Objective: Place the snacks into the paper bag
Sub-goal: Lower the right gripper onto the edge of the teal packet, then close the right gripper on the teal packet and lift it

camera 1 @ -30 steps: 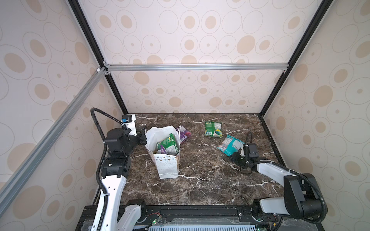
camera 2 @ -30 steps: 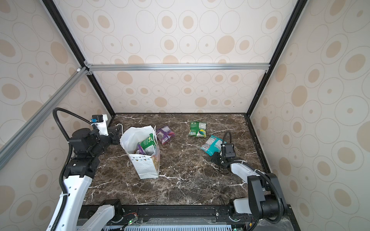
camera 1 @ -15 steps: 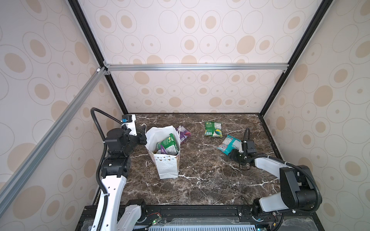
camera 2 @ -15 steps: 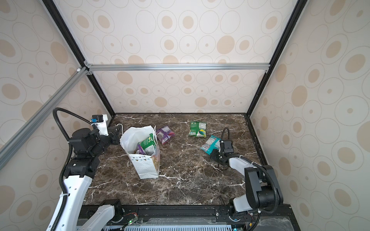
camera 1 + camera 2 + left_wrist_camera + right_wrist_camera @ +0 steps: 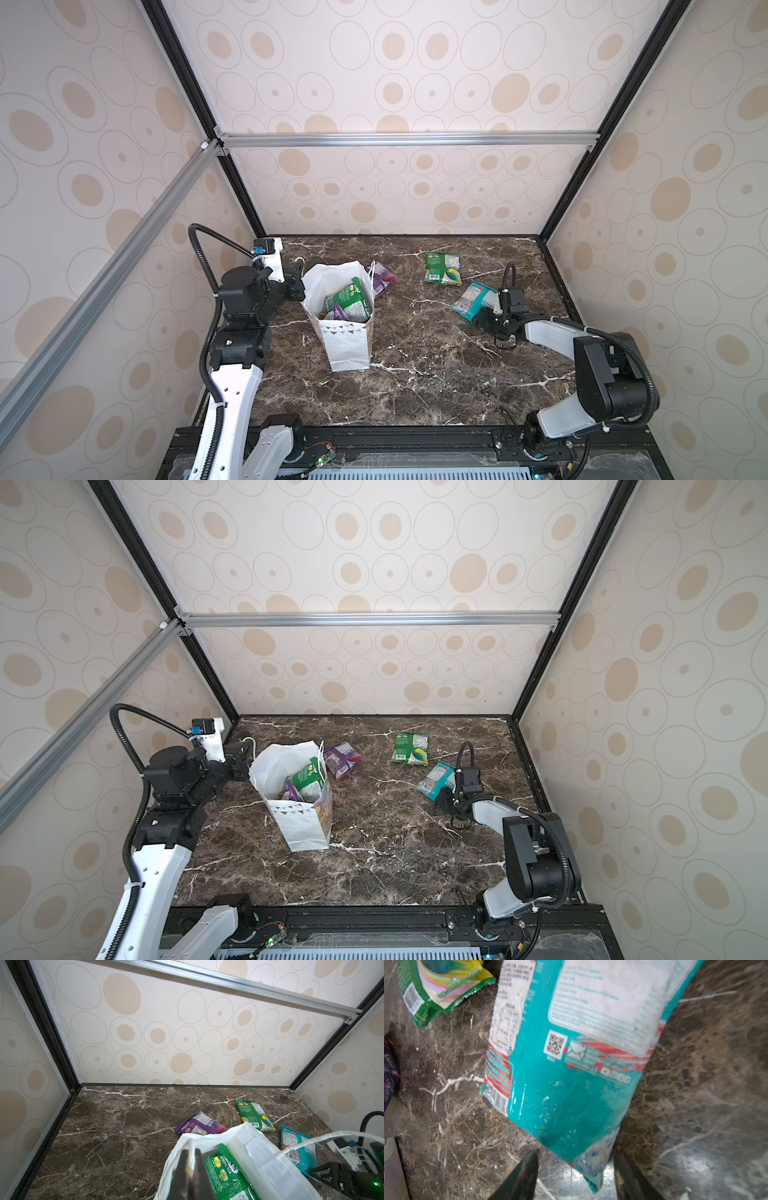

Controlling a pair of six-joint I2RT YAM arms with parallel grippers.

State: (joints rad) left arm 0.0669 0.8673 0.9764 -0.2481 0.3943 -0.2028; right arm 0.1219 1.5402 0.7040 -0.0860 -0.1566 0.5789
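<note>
My right gripper eases slightly further onto the corner next and closes there, since the teal packet's near corner (image 5: 594, 1170) already lies between the open fingers.
The white paper bag (image 5: 349, 347) (image 5: 305, 827) stands open left of centre. My left gripper (image 5: 300, 286) (image 5: 243, 764) (image 5: 191, 1153) is shut on its rim at the handle. Green packets (image 5: 349, 299) (image 5: 224, 1169) stick up inside the bag. A teal packet (image 5: 471, 299) (image 5: 434, 778) (image 5: 571, 1064) lies flat at the right. My right gripper (image 5: 484, 318) (image 5: 442, 798) (image 5: 576, 1157) is open and low at its near end, and the packet's corner lies between the fingers. A green packet (image 5: 442, 269) (image 5: 440, 985) and a purple packet (image 5: 384, 278) (image 5: 199, 1125) also lie on the table.
The marble table (image 5: 415, 374) is closed in by patterned walls at the back and on both sides. The purple packet lies right behind the bag. The bag's loose cord handle (image 5: 307, 1140) arcs above the teal packet in the left wrist view.
My right gripper has slid left and a little farther back, up to the teal packet's near corner. The left arm and the bag have not moved.
</note>
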